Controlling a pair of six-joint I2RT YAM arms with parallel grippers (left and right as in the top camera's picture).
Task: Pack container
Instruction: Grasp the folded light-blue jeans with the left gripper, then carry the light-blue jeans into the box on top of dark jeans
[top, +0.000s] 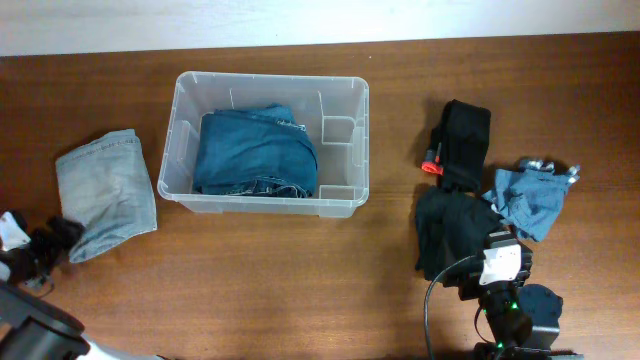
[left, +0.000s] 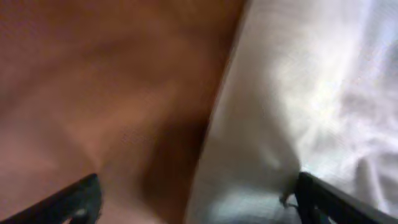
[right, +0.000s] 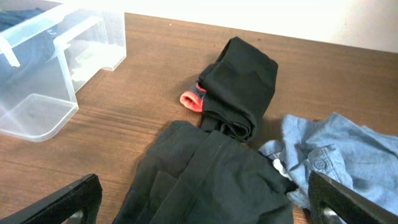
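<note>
My left gripper slides toward the right in the overhead view onto the light grey garment's near corner (top: 79, 248) (left: 217, 190) next, because its edge runs between my open fingers.
The clear plastic container (top: 270, 76) stands at the table's middle with folded blue jeans (top: 255, 152) inside. Its corner shows in the right wrist view (right: 43, 93). My left gripper (top: 55, 242) is open at the near corner of a light grey garment (top: 105, 190). The blurred left wrist view shows my left gripper (left: 199, 208) with the pale cloth (left: 298, 106) between its fingers. My right gripper (top: 500, 262) is open, high over a black garment (top: 450, 230). The right wrist view shows it (right: 205, 205) spread wide above that garment (right: 211, 180).
A rolled black garment with a red part (top: 462, 140) lies right of the container, also in the right wrist view (right: 239, 87). A light blue denim piece (top: 530, 200) lies at the far right (right: 348, 149). The table is brown wood.
</note>
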